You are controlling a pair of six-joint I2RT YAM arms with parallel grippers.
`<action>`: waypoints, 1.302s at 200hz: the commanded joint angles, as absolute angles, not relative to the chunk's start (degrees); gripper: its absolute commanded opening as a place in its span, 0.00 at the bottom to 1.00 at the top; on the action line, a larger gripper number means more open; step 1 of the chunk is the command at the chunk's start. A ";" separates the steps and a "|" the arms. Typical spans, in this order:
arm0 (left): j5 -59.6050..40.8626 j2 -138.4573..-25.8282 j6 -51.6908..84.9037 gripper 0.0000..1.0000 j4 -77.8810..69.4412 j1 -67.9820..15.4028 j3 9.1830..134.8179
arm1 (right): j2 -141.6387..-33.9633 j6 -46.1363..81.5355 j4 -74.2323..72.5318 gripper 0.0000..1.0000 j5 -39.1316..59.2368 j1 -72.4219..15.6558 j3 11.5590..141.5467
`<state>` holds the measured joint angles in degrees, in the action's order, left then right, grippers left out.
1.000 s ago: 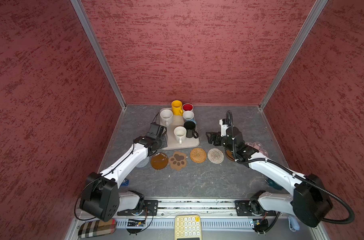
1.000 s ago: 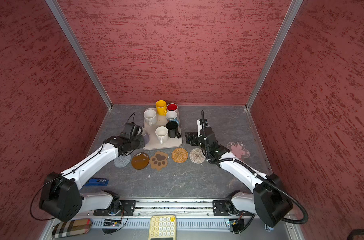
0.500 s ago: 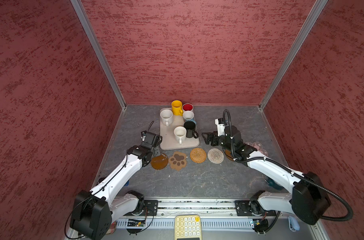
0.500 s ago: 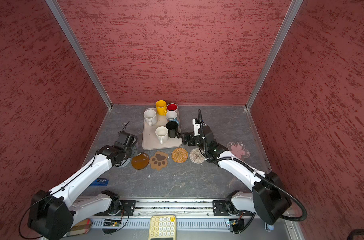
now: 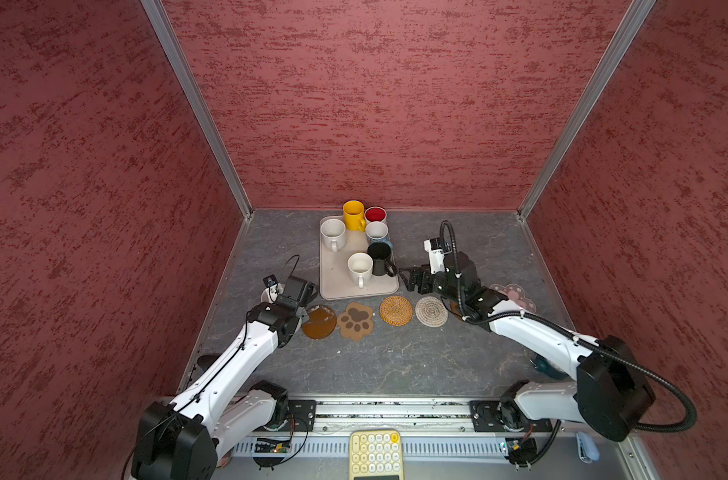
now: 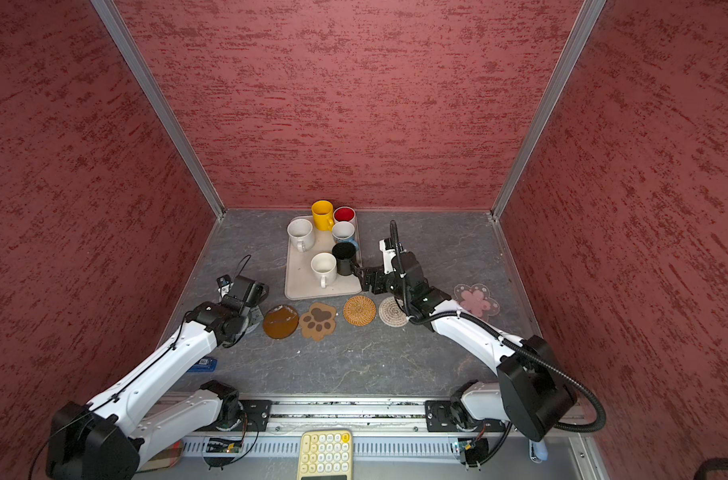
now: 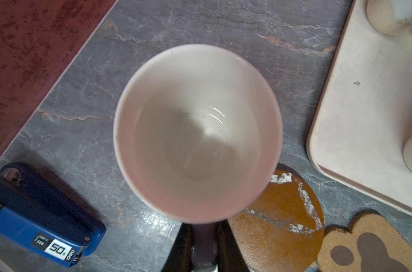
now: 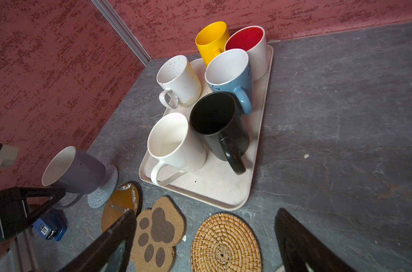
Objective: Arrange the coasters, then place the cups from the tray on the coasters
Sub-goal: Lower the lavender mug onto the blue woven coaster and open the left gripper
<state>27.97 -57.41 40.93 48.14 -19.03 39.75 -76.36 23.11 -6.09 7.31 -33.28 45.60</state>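
My left gripper needs to lower the pale lilac-grey cup onto the grey woven coaster (image 6: 256,319) next and let go of the cup's handle, because the cup is still above that coaster.
My left gripper (image 7: 203,237) is shut on the handle of a pale lilac-grey cup (image 7: 198,131), which stands over the grey woven coaster (image 8: 106,188) at the left end of the row. Beside it lie the amber disc (image 5: 319,322), paw (image 5: 356,321), rattan (image 5: 396,310) and whitish woven (image 5: 431,311) coasters. The pink flower coaster (image 5: 514,295) lies far right. The tray (image 5: 341,286) holds yellow (image 5: 353,215), red-inside (image 5: 375,215), light blue (image 5: 376,232), black (image 5: 381,258) and two white cups. My right gripper (image 5: 410,279) is open by the tray's near right corner, close to the black cup's handle.
A blue stapler (image 7: 42,223) lies on the grey floor near the left wall, in front of the held cup. A yellow keypad (image 5: 375,453) sits on the front rail. Red walls close in the left, back and right sides.
The left arm has drawn back from the tray to the left end of the coaster row, carrying the lilac-grey cup. The right gripper has edged closer to the tray.
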 commanded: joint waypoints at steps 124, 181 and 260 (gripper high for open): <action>26.90 -56.38 42.94 0.00 41.22 -14.88 36.72 | -75.92 22.23 -8.00 0.93 7.21 -33.62 46.19; 26.43 -56.95 42.14 0.00 40.57 -14.63 37.73 | -76.25 21.86 -7.82 0.93 6.95 -33.66 46.37; 22.43 -57.17 41.90 0.00 36.93 -13.18 35.69 | -76.87 21.62 -7.56 0.93 6.86 -33.62 46.34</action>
<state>21.82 -58.06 42.65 40.56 -13.50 35.46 -76.73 22.46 -6.61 7.49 -33.34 45.58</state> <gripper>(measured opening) 0.169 0.929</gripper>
